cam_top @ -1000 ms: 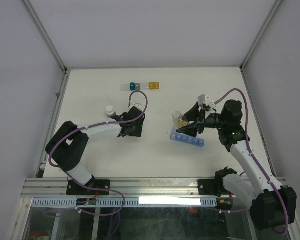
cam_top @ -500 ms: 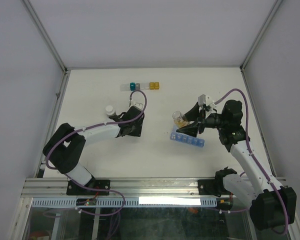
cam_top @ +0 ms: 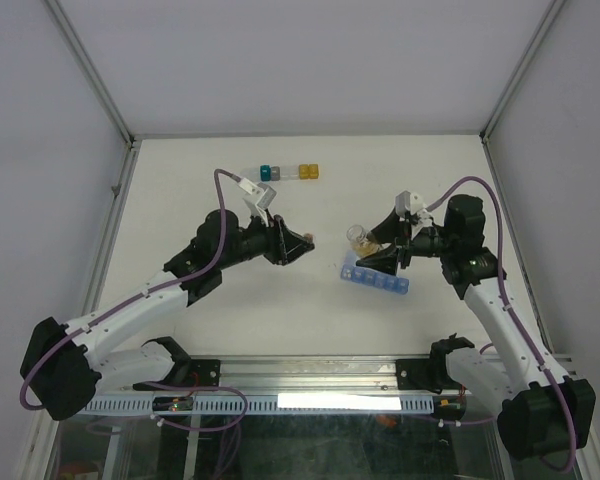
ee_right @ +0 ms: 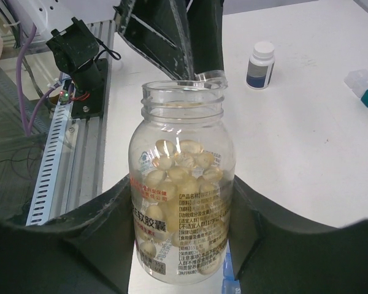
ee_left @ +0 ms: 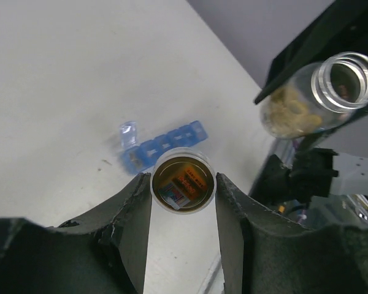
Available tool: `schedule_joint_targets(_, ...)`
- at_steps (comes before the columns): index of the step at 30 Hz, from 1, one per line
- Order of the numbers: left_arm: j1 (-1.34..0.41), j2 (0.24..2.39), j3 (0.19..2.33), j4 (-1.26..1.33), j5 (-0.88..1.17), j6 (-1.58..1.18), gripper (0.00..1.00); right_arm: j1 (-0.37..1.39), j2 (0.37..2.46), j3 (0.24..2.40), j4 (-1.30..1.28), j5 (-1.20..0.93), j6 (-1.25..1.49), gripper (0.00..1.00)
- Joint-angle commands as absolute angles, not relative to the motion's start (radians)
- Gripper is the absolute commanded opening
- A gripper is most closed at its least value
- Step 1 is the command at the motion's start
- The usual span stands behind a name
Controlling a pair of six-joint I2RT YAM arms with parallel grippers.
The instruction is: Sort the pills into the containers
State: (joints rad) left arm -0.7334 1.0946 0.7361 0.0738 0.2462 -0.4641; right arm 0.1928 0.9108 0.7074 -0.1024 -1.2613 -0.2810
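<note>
The bottle's opening [ee_left: 348, 82] is uncovered, so the robot's left gripper should next move toward the right in the top view, put the round piece [ee_left: 183, 182] onto it, turn and let go.
The pills [ee_right: 178, 165] are pale yellow capsules inside a clear, uncapped bottle [cam_top: 358, 237]. My right gripper [cam_top: 380, 250] [ee_right: 183, 187] is shut on that bottle's sides and holds it just above the containers [cam_top: 375, 278]. The containers are a blue strip of small compartments [ee_left: 162, 147], and the lid at one end stands open. My left gripper [cam_top: 295, 243] [ee_left: 183, 179] is shut on a small round white-rimmed piece [ee_left: 183, 182] with an amber inside. I cannot tell whether that piece is a cap. It hangs above the table, left of the bottle [ee_left: 316, 92].
A small white-capped bottle [ee_right: 260, 63] stands on the table behind the left arm. A row of teal, grey and yellow cubes [cam_top: 285, 172] lies at the back. The metal rail and arm bases [ee_right: 67, 110] run along the near edge.
The left arm has unfolded and swung right and up from the table, carrying the round piece toward the held bottle. The right arm and its bottle have barely moved.
</note>
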Motion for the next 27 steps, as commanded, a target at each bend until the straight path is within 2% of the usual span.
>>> schedule_joint_targets(1, -0.732, 1.066, 0.700, 0.336, 0.468, -0.567, 0.34, 0.186, 0.893, 0.770, -0.159, -1.271, -0.345, 0.00)
schedule_joint_targets(8, -0.732, 1.069, 0.661, 0.537, 0.587, -0.686, 0.33, 0.186, 0.890, 0.782, -0.178, -1.274, -0.349, 0.00)
schedule_joint_targets(27, -0.729, 1.094, 0.686, 0.550, 0.569, -0.703, 0.33, 0.186, 0.898, 0.785, -0.207, -1.253, -0.379, 0.00)
